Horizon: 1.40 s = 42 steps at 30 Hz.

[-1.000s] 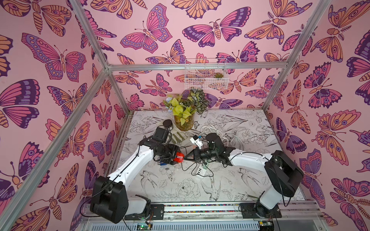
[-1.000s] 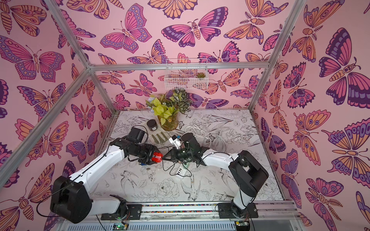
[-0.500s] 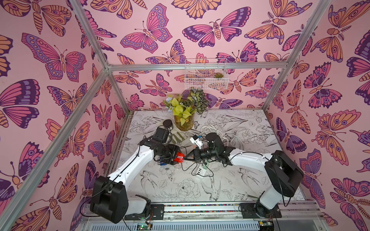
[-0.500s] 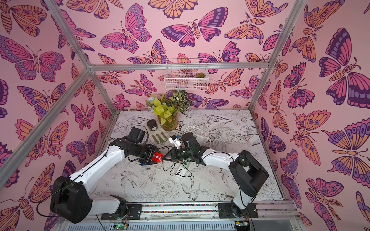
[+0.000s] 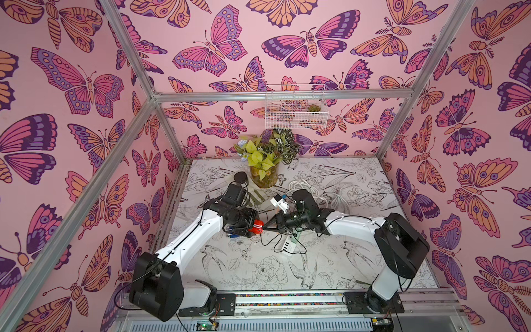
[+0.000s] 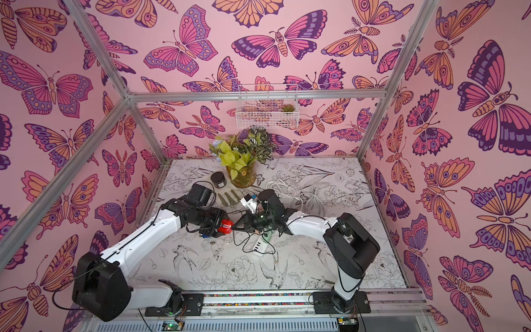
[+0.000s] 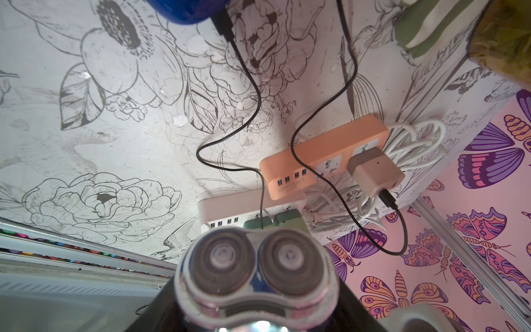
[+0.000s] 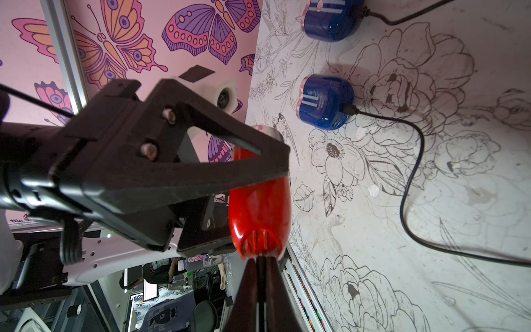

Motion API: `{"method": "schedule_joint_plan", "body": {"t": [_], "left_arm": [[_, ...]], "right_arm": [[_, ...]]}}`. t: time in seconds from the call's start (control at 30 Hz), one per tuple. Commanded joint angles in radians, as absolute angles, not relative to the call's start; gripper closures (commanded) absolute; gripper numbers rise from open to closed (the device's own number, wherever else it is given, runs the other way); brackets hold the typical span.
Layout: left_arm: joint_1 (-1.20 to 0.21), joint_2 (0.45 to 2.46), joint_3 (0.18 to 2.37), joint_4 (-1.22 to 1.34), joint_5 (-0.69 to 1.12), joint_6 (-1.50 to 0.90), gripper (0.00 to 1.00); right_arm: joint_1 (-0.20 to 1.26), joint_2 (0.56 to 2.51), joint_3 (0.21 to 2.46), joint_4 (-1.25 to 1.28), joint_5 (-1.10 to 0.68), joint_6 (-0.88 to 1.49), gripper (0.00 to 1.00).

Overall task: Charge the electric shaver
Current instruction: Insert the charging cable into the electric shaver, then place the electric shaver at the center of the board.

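I need to pull the red shaver in my left gripper back toward the base next, lower it and let it go. The tabletop below there is open and clear of the blue shavers.
The electric shaver [image 5: 256, 226] is red with two round cutting heads [image 7: 255, 260]. My left gripper [image 5: 253, 227] is shut on its body and holds it level above the table, near the middle in both top views [image 6: 224, 226]. In the left wrist view the black fingers [image 7: 161, 312] flank the shaver. My right gripper [image 5: 265, 228] is shut, its tips [image 8: 260, 260] touching the shaver's tail end [image 8: 260, 243]. I cannot make out a plug between the jaws. A thin black cable [image 5: 277, 243] trails below the right gripper.
Two blue shavers [image 8: 326, 102] [image 8: 330, 17] lie on the table with black cables plugged in. A white power strip [image 5: 287, 245] lies below the grippers, an orange one [image 7: 316, 161] beyond it. A vase of plants [image 5: 263, 175], a black jar [image 5: 240, 178] and coiled white cable [image 5: 321, 192] stand behind.
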State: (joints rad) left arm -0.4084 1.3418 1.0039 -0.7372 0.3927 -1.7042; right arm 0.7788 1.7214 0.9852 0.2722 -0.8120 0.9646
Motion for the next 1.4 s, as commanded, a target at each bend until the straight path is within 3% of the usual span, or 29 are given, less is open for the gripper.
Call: {"method": "schedule_joint_plan", "body": {"t": [0.0,0.2,0.4,0.57,0.77,0.93,1.37], "left_arm": [[-0.468,1.304,0.981,-0.591,0.64,-1.768,1.0],[-0.449,1.282,0.931,-0.576,0.612,-1.792,1.0],[-0.395,1.21,0.866,-0.566,0.533,-1.82,1.0],[-0.373,1.201,0.868,-0.57,0.504,-1.824,1.0],[-0.371,1.176,0.869,-0.646,0.455,-1.812,1.0],[-0.373,1.143,0.857,-0.795,0.318,-1.781,1.0],[-0.376,1.252,0.644,-0.658,0.201,-1.797,1.0]], "right_arm": [[0.814,1.748,1.036,0.343,-0.777,0.96,1.0],[0.81,1.718,1.031,0.309,-0.763,0.956,1.0],[0.77,1.622,0.999,0.221,-0.745,0.987,0.56],[0.699,1.489,0.942,0.14,-0.728,1.0,0.42],[0.616,1.369,0.982,-0.1,-0.68,0.915,0.42],[0.608,1.277,1.075,-0.357,-0.497,0.779,0.43],[0.609,1.177,1.038,-0.404,-0.439,0.793,0.43]]}}
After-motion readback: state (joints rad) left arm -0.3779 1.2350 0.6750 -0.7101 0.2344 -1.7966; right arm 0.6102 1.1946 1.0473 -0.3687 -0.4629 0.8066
